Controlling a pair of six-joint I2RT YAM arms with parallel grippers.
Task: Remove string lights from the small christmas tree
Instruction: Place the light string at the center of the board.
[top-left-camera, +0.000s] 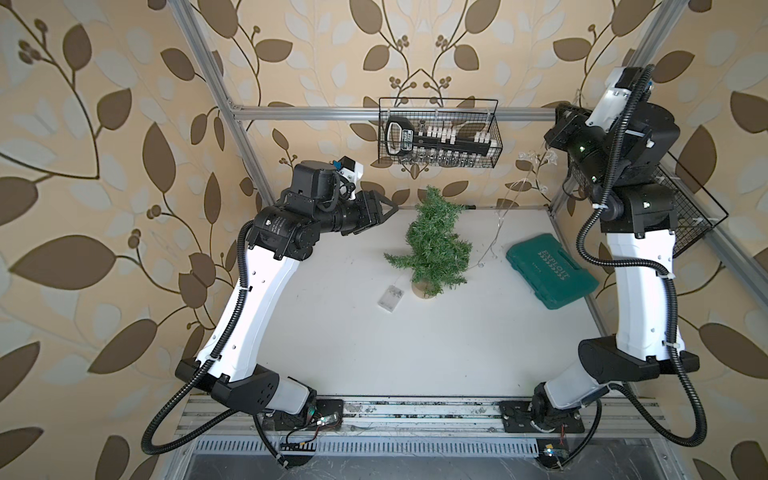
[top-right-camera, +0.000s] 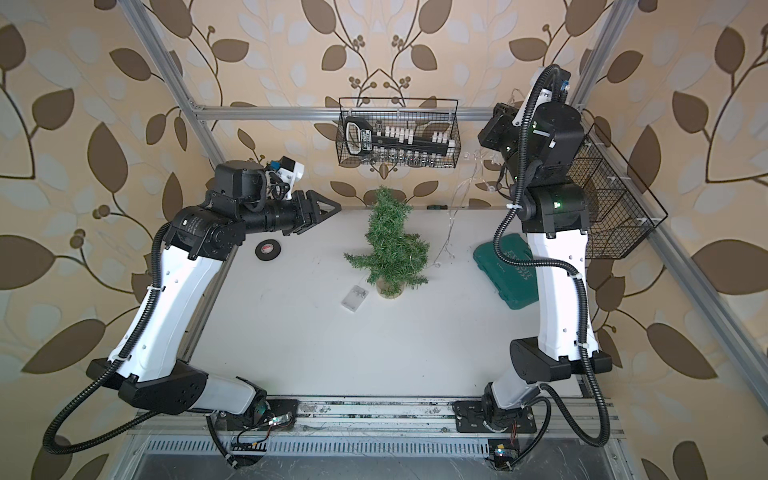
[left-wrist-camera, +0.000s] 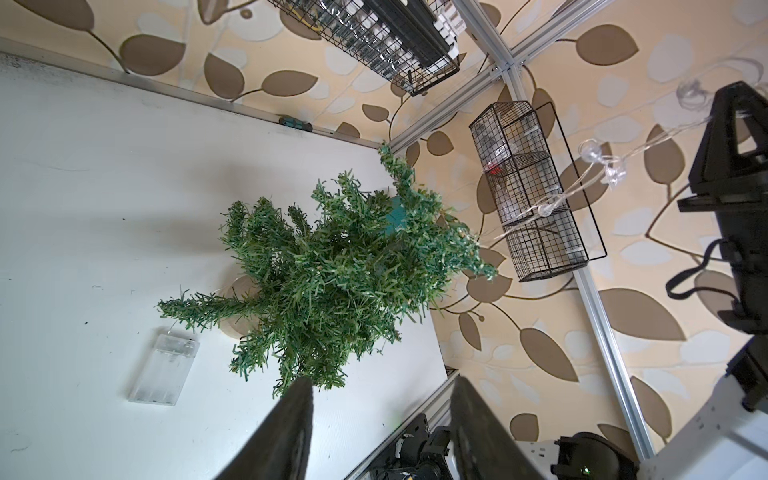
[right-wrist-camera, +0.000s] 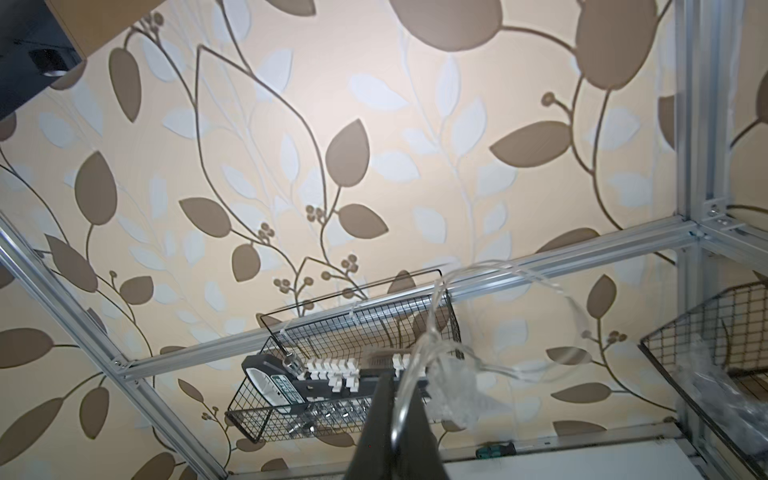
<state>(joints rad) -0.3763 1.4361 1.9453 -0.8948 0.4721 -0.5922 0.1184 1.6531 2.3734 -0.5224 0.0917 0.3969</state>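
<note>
My right gripper holds the strand and should next move down and back over the bare tabletop between the tree's base and the tool case. It should let go there, because that spot is clear.
The small christmas tree (top-left-camera: 434, 245) (top-right-camera: 390, 245) (left-wrist-camera: 332, 274) stands upright on its tan disc base (top-left-camera: 424, 290) at the middle back of the white table. The string lights (top-left-camera: 500, 214) (top-right-camera: 453, 216) (left-wrist-camera: 598, 164) rise as a thin strand from the tree's right side toward the back right corner. Their clear battery box (top-left-camera: 390, 298) (top-right-camera: 354, 298) (left-wrist-camera: 162, 370) lies flat on the table left of the base. My right gripper (right-wrist-camera: 394, 376) (left-wrist-camera: 731, 112) is raised high, shut on the strand (right-wrist-camera: 419, 361). My left gripper (top-left-camera: 392, 210) (left-wrist-camera: 382, 378) hovers left of the treetop, open and empty.
A green tool case (top-left-camera: 550, 270) lies right of the tree. A black tape roll (top-right-camera: 268, 249) sits under my left wrist. Wire baskets hang on the back rail (top-left-camera: 438, 133) and the right frame (top-left-camera: 685, 208). A small green tool (top-right-camera: 437, 206) lies at the table's back edge.
</note>
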